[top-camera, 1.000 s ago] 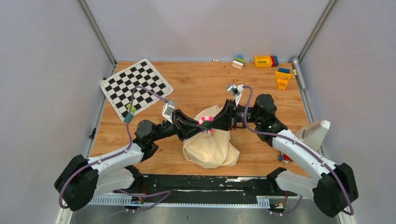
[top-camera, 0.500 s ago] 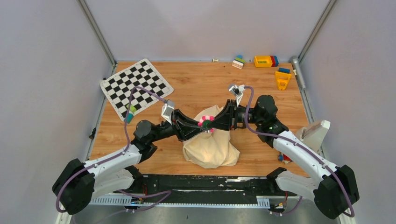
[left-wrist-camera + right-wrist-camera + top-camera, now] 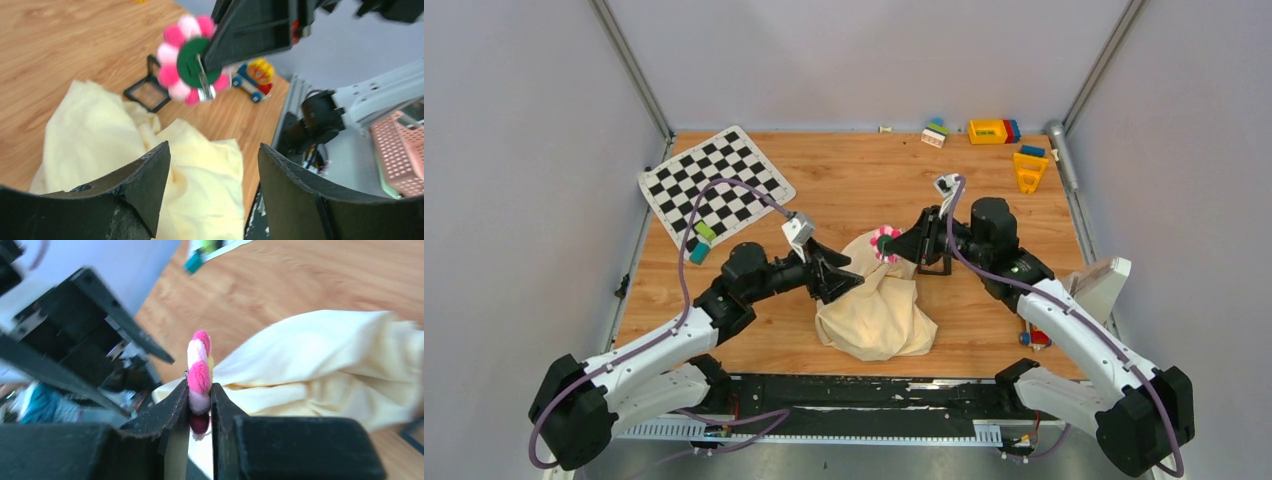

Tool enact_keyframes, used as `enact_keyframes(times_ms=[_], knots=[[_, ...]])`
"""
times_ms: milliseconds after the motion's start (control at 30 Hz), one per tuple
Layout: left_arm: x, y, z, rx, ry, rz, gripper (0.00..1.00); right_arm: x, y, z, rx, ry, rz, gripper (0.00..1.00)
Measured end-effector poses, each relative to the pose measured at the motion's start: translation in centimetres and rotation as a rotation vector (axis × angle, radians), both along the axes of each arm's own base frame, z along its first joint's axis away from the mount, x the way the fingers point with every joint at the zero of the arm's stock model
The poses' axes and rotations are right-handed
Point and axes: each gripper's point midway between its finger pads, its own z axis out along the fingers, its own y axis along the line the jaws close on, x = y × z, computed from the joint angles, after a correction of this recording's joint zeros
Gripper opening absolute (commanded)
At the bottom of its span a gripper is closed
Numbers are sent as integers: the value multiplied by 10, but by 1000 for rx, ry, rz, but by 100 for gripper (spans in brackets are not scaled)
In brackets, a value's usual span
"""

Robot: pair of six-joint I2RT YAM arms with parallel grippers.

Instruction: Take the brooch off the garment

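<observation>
Next, my right gripper turns downward over the small black square frame [image 3: 935,266] [image 3: 413,435], lowers the brooch and releases it inside, since the brooch hangs clear of the garment.
The brooch [image 3: 885,243], a small flower with pink petals and a green back, is pinched between my right gripper's [image 3: 896,245] fingers just above the far edge of the cream garment [image 3: 879,315]. In the right wrist view the shut fingers [image 3: 175,410] squeeze the brooch [image 3: 199,372] edge-on. In the left wrist view the brooch [image 3: 187,62] is held above the cloth [image 3: 195,175] with its metal pin showing. My left gripper [image 3: 844,283] is open and empty, its fingers [image 3: 145,185] spread well above the garment's left side.
A small black square frame [image 3: 934,266] lies by the right gripper. A checkerboard mat [image 3: 714,185] lies at the back left. Toy blocks [image 3: 990,131] and a yellow piece [image 3: 1029,170] sit at the back right. A toy car [image 3: 254,76] sits near the right edge.
The two grippers met at the brooch over the cloth; now they are apart. The right gripper has drawn back to the right with the brooch. The left gripper has opened.
</observation>
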Motion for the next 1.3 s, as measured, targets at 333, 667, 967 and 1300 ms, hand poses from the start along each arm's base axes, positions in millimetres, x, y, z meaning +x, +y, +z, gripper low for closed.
enact_keyframes(times_ms=[333,667,967,1300], knots=[[29,6,-113,469,196,137,55,77,-40,-24,-390,27,-448,0],[81,57,-176,608,397,295,0,99,-66,-104,-947,96,-643,0],[109,119,-110,534,225,619,4,102,-105,-154,-1292,144,-732,0],[103,143,-107,567,183,704,6,102,-122,-173,-1474,181,-779,0]])
